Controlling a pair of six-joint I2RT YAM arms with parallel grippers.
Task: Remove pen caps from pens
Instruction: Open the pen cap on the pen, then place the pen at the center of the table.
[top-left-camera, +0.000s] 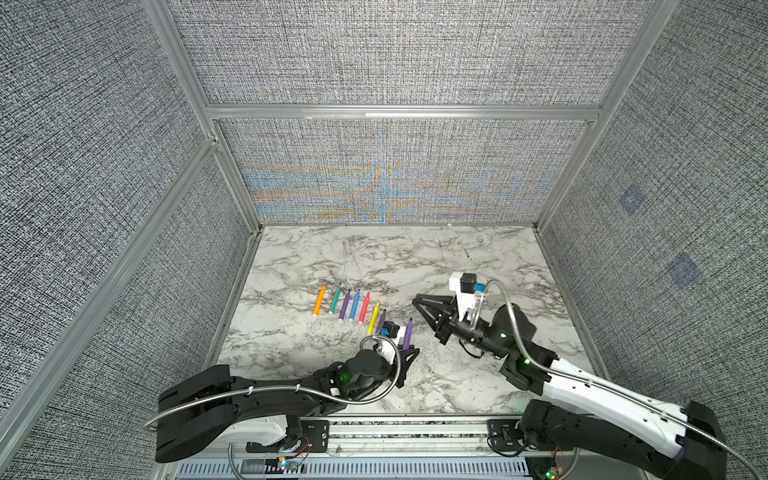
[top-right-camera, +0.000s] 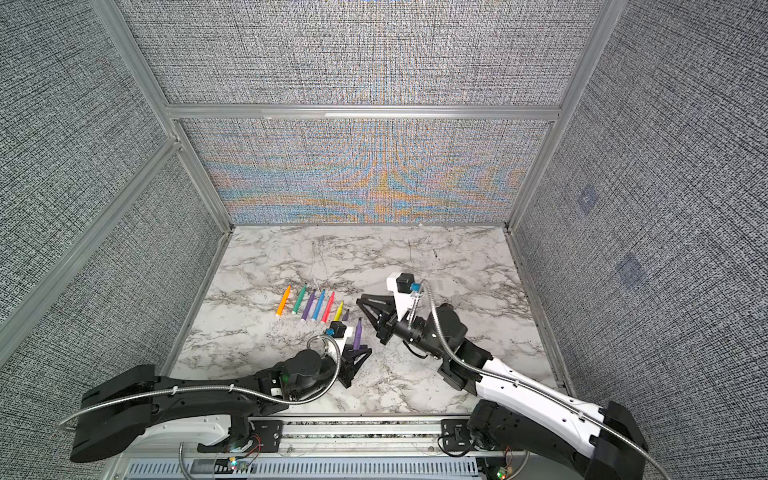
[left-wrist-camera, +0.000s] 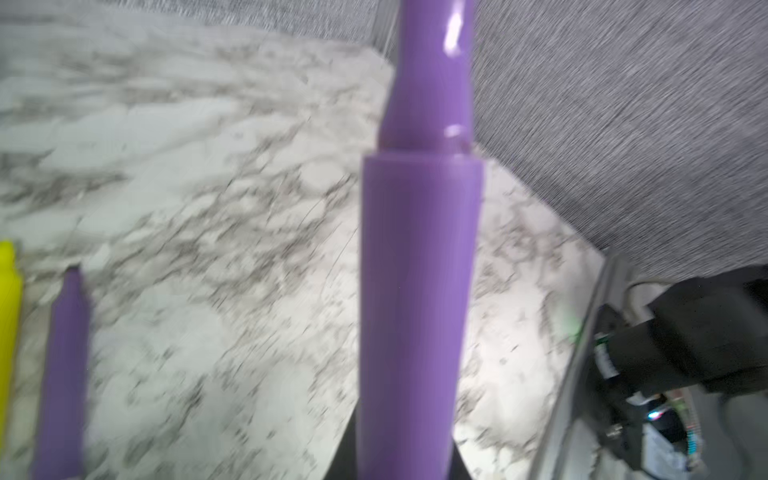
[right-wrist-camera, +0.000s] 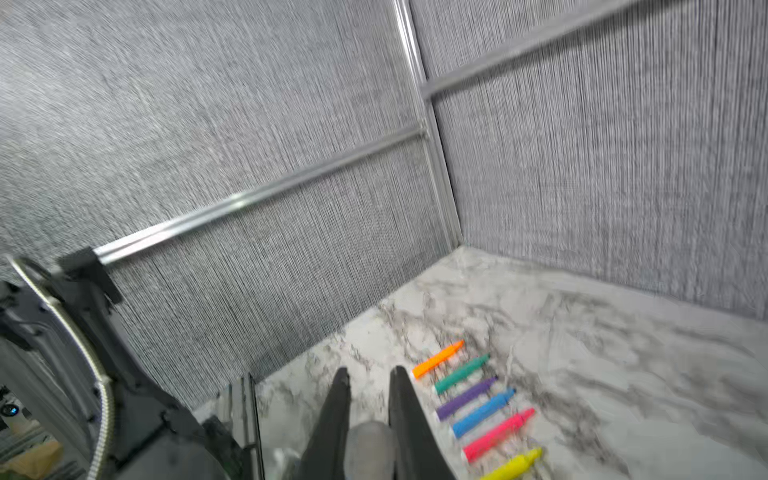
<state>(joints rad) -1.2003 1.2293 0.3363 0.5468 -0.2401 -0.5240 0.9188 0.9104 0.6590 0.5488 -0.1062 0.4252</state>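
Note:
The purple pen's neck is bare, so the robot's left gripper will next tilt downward, go down to the marble (top-left-camera: 399, 317) (left-wrist-camera: 196, 368) beside the nearer purple pen, the one next to the yellow pen, and let go.
My left gripper (top-left-camera: 409, 352) (left-wrist-camera: 405, 469) is shut on a purple pen (top-left-camera: 408, 332) (left-wrist-camera: 419, 291), which points up and away with its tapered neck bare. My right gripper (top-left-camera: 415, 300) (right-wrist-camera: 370, 374) hovers just beyond it, shut on a greyish clear pen cap (right-wrist-camera: 370, 446) deep between its fingers. The other pens lie in a row on the marble to the left: orange (top-left-camera: 319, 300), green (top-left-camera: 335, 298), purple (top-left-camera: 345, 304), blue (top-left-camera: 355, 304), red (top-left-camera: 365, 306), yellow (top-left-camera: 374, 318). A further purple pen (top-left-camera: 381, 320) is partly hidden behind the left wrist camera.
The marble tabletop (top-left-camera: 415, 257) is boxed in by grey fabric walls with aluminium rails on three sides. Bare marble stretches behind and to the right of the pen row. The arm bases and a slotted rail (top-left-camera: 407, 432) run along the front edge.

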